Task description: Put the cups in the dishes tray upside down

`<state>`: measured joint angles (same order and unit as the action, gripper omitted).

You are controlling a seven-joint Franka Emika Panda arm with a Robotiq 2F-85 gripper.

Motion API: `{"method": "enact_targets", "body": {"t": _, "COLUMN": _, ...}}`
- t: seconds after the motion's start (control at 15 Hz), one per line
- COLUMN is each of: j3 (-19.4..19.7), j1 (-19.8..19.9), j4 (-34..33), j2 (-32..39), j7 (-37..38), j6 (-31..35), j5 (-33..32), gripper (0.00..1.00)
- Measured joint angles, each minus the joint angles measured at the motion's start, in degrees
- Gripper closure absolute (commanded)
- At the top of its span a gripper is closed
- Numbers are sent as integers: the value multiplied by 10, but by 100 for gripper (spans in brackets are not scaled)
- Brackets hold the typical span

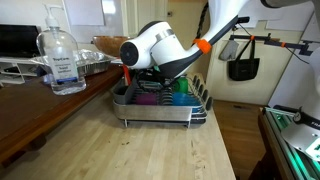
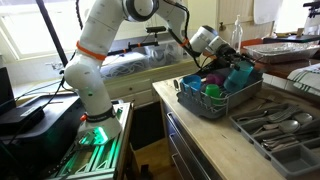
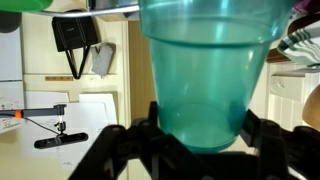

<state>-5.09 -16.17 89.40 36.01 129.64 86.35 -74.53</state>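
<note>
My gripper is holding the teal-green cup and needs to lift slightly, carry the cup outward, then lower it into the rack's far end, because other cups fill the nearer part.
My gripper (image 3: pixel 200 118) is shut on a teal-green cup (image 3: pixel 205 75). The black fingers (image 3: pixel 152 118) press on both sides near the cup's narrow end, and its wide end points away from the wrist. In an exterior view the held cup (image 2: pixel 240 72) hangs over the far end of the dishes tray (image 2: pixel 205 108), a silver wire rack on the wooden counter. A magenta cup (image 2: pixel 214 79) and a blue cup (image 2: pixel 191 82) sit inside the rack. In an exterior view the arm covers the gripper above the rack (image 1: pixel 150 118), where a purple cup (image 1: pixel 148 98) shows.
A large clear pump bottle (image 1: pixel 62 62), a foil tray (image 1: pixel 95 63) and a brown bowl (image 1: pixel 110 45) stand on the darker counter beside the rack. A cutlery tray (image 2: pixel 275 125) lies next to the rack. A black bag (image 1: pixel 243 66) hangs on the wall behind.
</note>
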Motion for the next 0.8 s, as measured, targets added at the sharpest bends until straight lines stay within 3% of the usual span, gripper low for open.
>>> {"method": "enact_targets", "body": {"t": 0.33, "j3": 2, "j1": -11, "j4": -29, "j2": 18, "j7": 2, "j6": -42, "j5": -17, "gripper": 51}}
{"method": "enact_targets", "body": {"t": 0.8, "j3": -1, "j1": -19, "j4": -35, "j2": 28, "j7": 6, "j6": 17, "j5": -109, "gripper": 51}}
